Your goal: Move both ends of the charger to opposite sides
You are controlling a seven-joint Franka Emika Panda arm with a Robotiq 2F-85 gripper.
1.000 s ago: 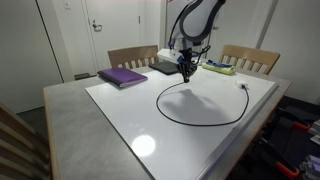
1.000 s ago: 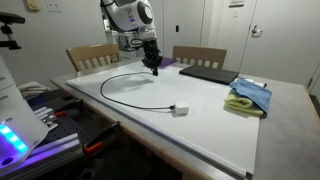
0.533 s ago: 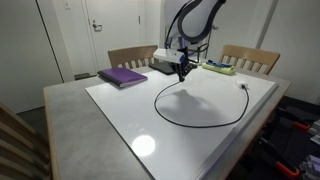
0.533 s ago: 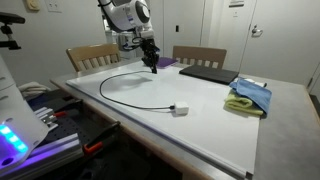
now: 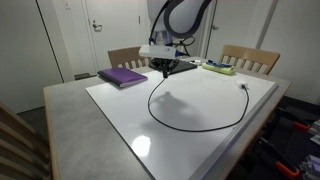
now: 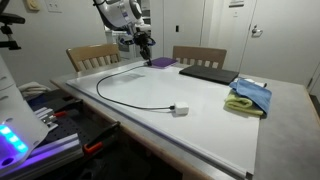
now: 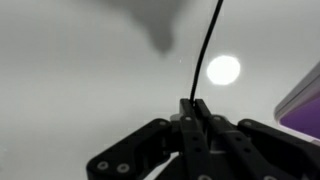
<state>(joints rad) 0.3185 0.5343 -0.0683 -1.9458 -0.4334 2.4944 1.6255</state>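
Observation:
The pale plug end is far away, so my gripper will next move outward over the table toward the purple book, but the charger's cable (image 5: 190, 128) will slip out of its closed fingers on the way.
The charger (image 5: 190, 128) is a thin black cable lying in a wide loop on the white tabletop (image 5: 120, 115). One end hangs from my gripper (image 5: 166, 68), which is shut on it and raised above the table near the back edge. The other end (image 5: 244, 87) lies free on the table, far from the gripper; that end (image 6: 180, 110) shows with a pale plug. In the wrist view the gripper (image 7: 193, 108) has its fingers pressed together, and the charger (image 7: 207, 50) runs up and away from them. In an exterior view the gripper (image 6: 143, 45) hangs above the charger (image 6: 105, 92).
A purple book (image 5: 122, 77) lies at the table's back corner near the gripper and shows as the purple book (image 7: 305, 95) at the wrist view's edge. A dark laptop (image 6: 205, 73) and a blue and yellow cloth (image 6: 250, 95) lie further along. Wooden chairs (image 5: 250, 57) stand behind the table.
The gripper has carried its end of the charger sideways toward the purple book and a little higher. The loop has stretched after it. The far end has stayed put.

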